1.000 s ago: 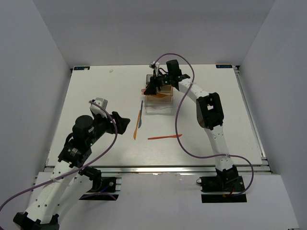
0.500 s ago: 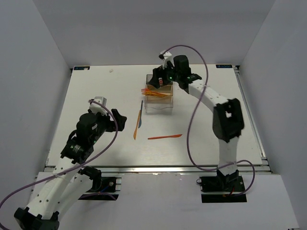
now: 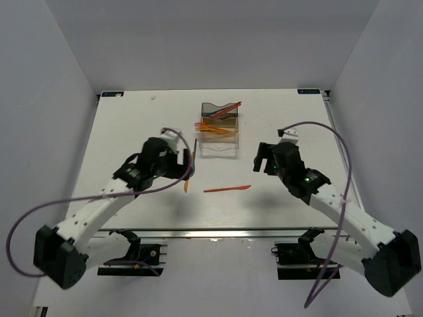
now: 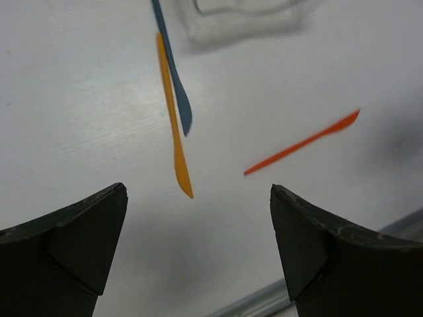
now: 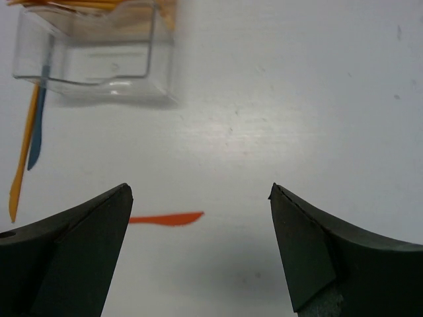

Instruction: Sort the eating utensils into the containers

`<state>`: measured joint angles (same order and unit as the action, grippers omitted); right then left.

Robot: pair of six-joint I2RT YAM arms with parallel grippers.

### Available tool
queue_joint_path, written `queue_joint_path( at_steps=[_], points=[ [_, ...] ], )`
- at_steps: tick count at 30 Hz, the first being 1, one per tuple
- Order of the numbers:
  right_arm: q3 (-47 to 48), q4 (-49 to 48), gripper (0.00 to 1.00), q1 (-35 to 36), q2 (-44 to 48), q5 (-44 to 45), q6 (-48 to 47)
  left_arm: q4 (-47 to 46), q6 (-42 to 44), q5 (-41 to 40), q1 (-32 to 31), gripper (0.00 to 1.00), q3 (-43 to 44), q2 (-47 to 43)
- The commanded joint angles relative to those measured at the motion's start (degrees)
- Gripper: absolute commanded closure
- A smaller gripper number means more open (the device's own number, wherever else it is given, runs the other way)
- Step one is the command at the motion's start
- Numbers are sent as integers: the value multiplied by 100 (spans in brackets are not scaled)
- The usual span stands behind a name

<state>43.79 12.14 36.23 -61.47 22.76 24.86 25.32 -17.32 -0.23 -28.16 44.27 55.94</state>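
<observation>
I should move my left gripper across to its right in the top view next, then turn it and lower it.
The three joined containers stand at the table's middle back: a smoky grey bin with a red utensil poking out, an amber bin with several orange utensils, and a clear bin. On the table lie an orange knife, a dark blue knife beside it, and a red knife. My left gripper is open and empty, above the orange knife's near tip. My right gripper is open and empty, to the right of the red knife.
The white table has a metal rail along its near edge and white walls around it. Purple cables loop from both arms.
My right arm has drawn back from the bins to the near right. My left arm has come down above the orange and blue knives. A red utensil now sticks out of the grey bin.
</observation>
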Motion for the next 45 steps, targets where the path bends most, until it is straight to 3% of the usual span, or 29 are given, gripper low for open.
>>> queue_joint_path(
  at_steps=[1, 3, 8, 12, 14, 26, 29, 36, 39, 40, 42, 43, 45],
  points=[
    [32, 620, 11, -168, 880, 351, 748, 453, 693, 106, -924, 2, 991, 1219],
    [155, 1243, 11, -265, 1092, 430, 766, 666, 923, -214, -1312, 2, 1459, 1812],
    [192, 1607, 11, -309, 1787, 229, 608, 316, 1705, 269, -1832, 3, 2050, 2710],
    [130, 1774, 11, -318, 2034, -16, 467, 464, 2232, 216, -2088, 10, 2515, 3562],
    [95, 1792, 11, -309, 2139, -123, 371, 597, 2426, 374, -2132, 19, 2727, 4020],
    [-99, 1642, 11, -318, 2605, -712, -25, 325, 2734, 251, -2246, 34, 2596, 4952],
    [-72, 1634, 11, -309, 2623, -659, -87, 316, 2681, 287, -2281, 45, 2508, 5049],
    [-134, 1493, 11, -318, 2614, -738, -69, 166, 2453, 111, -2509, 46, 2174, 5084],
    [-143, 1458, 11, -309, 2640, -782, -43, 88, 2313, -126, -2615, 62, 2024, 5181],
    [-143, 1458, 11, -309, 2640, -774, -34, 61, 2277, -126, -2641, 72, 1989, 5181],
    [-108, 1458, 11, -318, 2675, -765, -43, 17, 2164, -109, -2729, 78, 1884, 5164],
    [-90, 1466, 11, -318, 2684, -747, -43, 8, 2145, -100, -2747, 88, 1849, 5146],
    [-55, 1484, 11, -309, 2754, -712, -25, -18, 2067, -135, -2800, 98, 1778, 5085]
  ],
)
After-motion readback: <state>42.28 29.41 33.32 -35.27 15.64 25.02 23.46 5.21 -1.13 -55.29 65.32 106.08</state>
